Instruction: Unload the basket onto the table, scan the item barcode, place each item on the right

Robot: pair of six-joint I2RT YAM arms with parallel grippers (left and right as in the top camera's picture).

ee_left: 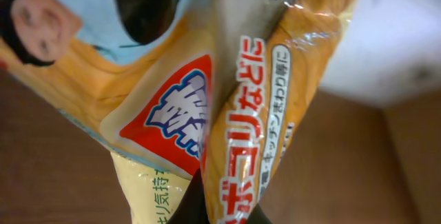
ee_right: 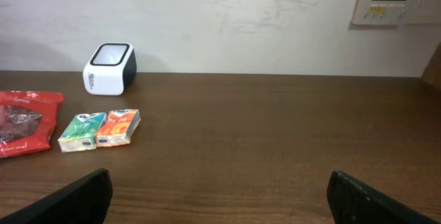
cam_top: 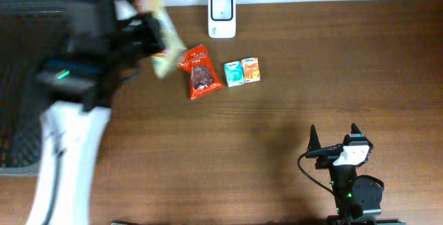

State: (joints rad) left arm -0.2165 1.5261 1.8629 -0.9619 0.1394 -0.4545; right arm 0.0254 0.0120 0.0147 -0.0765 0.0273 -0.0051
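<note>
Next, my left gripper swings the packet down over the teal tissue pack (cam_top: 234, 73) and releases it, since the pack lies below, to the gripper's right in the overhead view.
A yellow-orange packet (cam_top: 165, 41) with Japanese print is lifted off the table at the back left, blurred in the overhead view. My left gripper (cam_top: 147, 32) is shut on it. In the left wrist view the crumpled packet (ee_left: 241, 93) fills the frame, pinched at the bottom by my left gripper (ee_left: 231, 209). No barcode shows on the packet. The white barcode scanner (cam_top: 222, 15) stands at the table's back edge, right of the packet, and also shows in the right wrist view (ee_right: 110, 67). My right gripper (cam_top: 334, 136) rests near the front right, open and empty (ee_right: 231, 200).
A red snack bag (cam_top: 202, 73) lies just right of the held packet, with a teal and an orange tissue pack (cam_top: 241, 71) beside it. A dark mesh basket (cam_top: 17, 114) sits at the table's left edge. A wall runs behind the scanner.
</note>
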